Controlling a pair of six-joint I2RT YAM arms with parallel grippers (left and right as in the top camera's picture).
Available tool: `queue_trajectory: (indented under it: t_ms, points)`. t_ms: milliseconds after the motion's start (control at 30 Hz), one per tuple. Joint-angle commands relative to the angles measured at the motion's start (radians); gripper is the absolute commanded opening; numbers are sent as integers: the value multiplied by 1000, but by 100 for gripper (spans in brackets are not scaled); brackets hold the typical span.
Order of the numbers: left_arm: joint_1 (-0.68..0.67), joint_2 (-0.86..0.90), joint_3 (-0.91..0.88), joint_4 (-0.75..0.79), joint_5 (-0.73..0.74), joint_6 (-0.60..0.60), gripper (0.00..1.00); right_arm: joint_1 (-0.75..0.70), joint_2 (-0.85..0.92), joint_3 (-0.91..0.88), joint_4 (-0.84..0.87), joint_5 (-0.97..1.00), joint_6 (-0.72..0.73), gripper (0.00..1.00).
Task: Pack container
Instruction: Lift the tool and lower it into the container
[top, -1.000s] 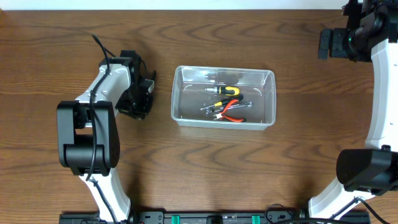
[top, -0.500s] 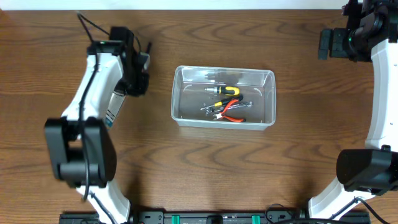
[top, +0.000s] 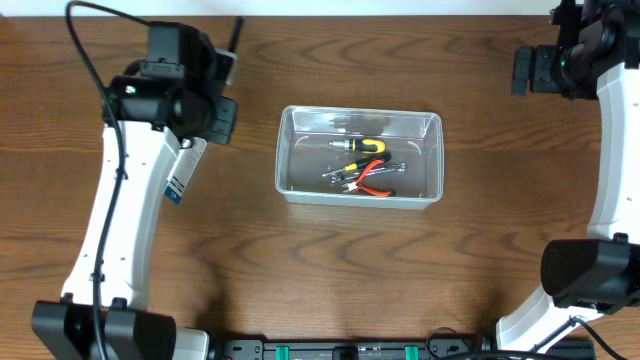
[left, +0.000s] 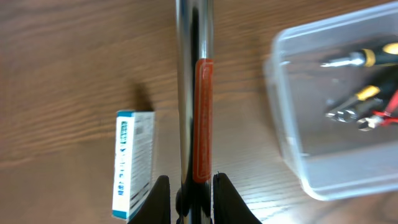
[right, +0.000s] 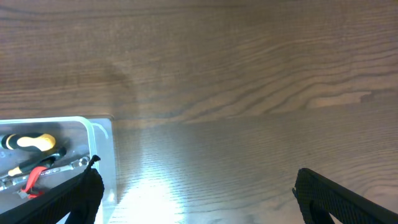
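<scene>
My left gripper goes to the right in the overhead view and down into the open container next, where other tools already lie, to release the long tool.
The clear plastic container (top: 284, 165) sits mid-table and holds a yellow-handled screwdriver (top: 364, 146), red-handled pliers (top: 374, 181) and other small tools. My left gripper (top: 220, 95) hovers left of the container, shut on a chrome tool with an orange strip (left: 198, 112) that points away from the jaws (left: 189, 185). The container's corner shows at the right of the left wrist view (left: 287, 118). My right gripper (top: 532, 68) is open and empty at the far right, well clear of the container, whose end wall shows in the right wrist view (right: 103, 152).
A small blue-and-white cardboard box (top: 181, 170) lies on the wood table left of the container, below my left arm; it also shows in the left wrist view (left: 133, 163). The far table edge runs just behind my left gripper.
My left arm has lifted from beside the container and swung toward the far left, carrying the chrome tool. The blue-and-white box it covered now shows. The right arm has not moved.
</scene>
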Motion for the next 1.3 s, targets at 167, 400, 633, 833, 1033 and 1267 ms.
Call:
queue_trajectory:
  t_ms: [167,400,633,833,1033,1267]
  points:
    - [-169,-23,15,-27,8,82,6,1,-6,6,-1,0,18,99]
    - [-294,-22,9,-39,22,149,6,1,-6,6,-1,0,18,99]
    - [-365,-13,-3,-41,23,174,6,1,-6,6,-1,0,18,99]
    - [-389,26,-32,-42,25,182,6,1,-6,6,-1,0,18,99]
    - [-409,129,-36,-38,26,216,6,1,-6,6,-1,0,18,99]
    - [-444,262,-36,-31,26,230,6,1,-6,6,-1,0,18,99]
